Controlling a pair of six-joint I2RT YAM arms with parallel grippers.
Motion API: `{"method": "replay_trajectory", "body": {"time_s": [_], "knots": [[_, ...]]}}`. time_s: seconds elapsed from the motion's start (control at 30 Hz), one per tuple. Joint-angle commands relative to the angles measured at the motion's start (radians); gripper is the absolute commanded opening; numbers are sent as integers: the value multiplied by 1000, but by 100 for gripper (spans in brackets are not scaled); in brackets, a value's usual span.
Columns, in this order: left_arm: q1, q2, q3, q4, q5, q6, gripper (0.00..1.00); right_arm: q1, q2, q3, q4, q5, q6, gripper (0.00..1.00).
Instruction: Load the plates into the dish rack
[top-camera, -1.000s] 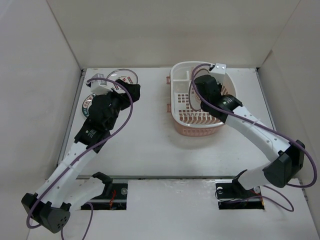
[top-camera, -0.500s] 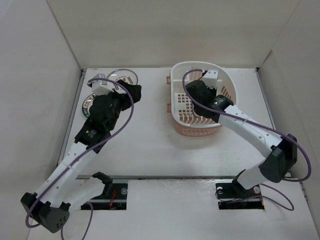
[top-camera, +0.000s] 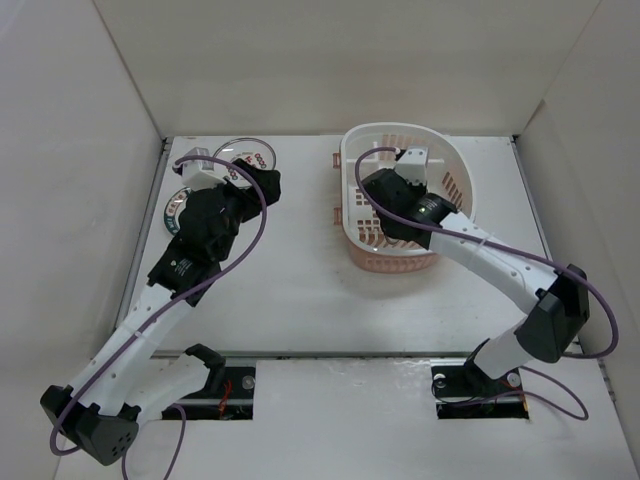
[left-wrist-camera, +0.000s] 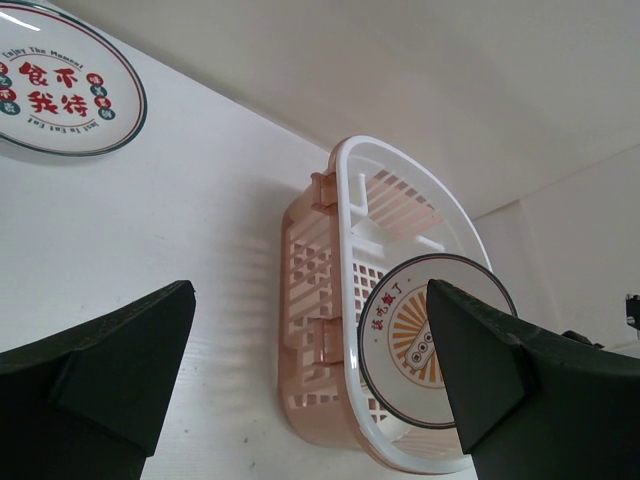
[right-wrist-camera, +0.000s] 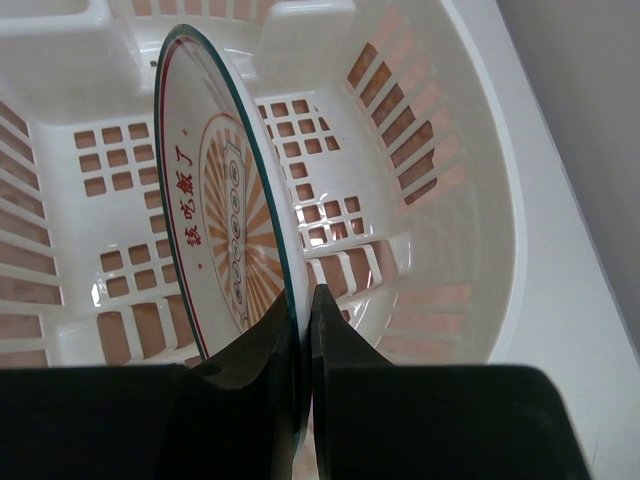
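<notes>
The white plate is upright within the dish rack (right-wrist-camera: 450, 150). My right gripper will next move down toward the dish rack's slotted bottom, to the left in the top view, and let go.
My right gripper (right-wrist-camera: 303, 300) is shut on the rim of the white plate with the orange sunburst centre (right-wrist-camera: 225, 230). It holds that plate upright on edge inside the dish rack (right-wrist-camera: 450, 150), a salmon-sided basket with a white rim (top-camera: 352, 150). In the left wrist view the same plate (left-wrist-camera: 410, 335) stands partly down inside the rack's rim (left-wrist-camera: 345, 210). My left gripper (left-wrist-camera: 310, 370) hangs open and empty over the table, left of the rack. A green-rimmed plate with red characters (left-wrist-camera: 60, 95) lies flat beyond it (top-camera: 250, 152). Another plate (top-camera: 176, 205) is partly hidden under the left arm.
White walls close in the table at the back and on both sides. The rack has a small corner compartment (right-wrist-camera: 60, 40) at its far end. Purple cables loop off both arms (top-camera: 255, 225).
My right gripper has carried the sunburst plate from the rack's far end toward its middle and left, lower into the basket. The left arm has stayed put.
</notes>
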Motion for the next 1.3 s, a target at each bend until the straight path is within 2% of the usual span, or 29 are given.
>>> {"method": "replay_trajectory", "body": {"time_s": [0.0,1.07,1.17,1.27], "knots": [[-6,-8,48,10,-18,11,100,21,18,40,-10,60,34,0],[-15,-17,48,-9,-57,20,100,77,111,78,-101,69,99,0],[-15,-17,48,-9,-57,20,100,86,122,88,-111,78,99,11],[-15,-8,48,-9,-57,20,100,86,142,106,-136,78,111,13]]}}
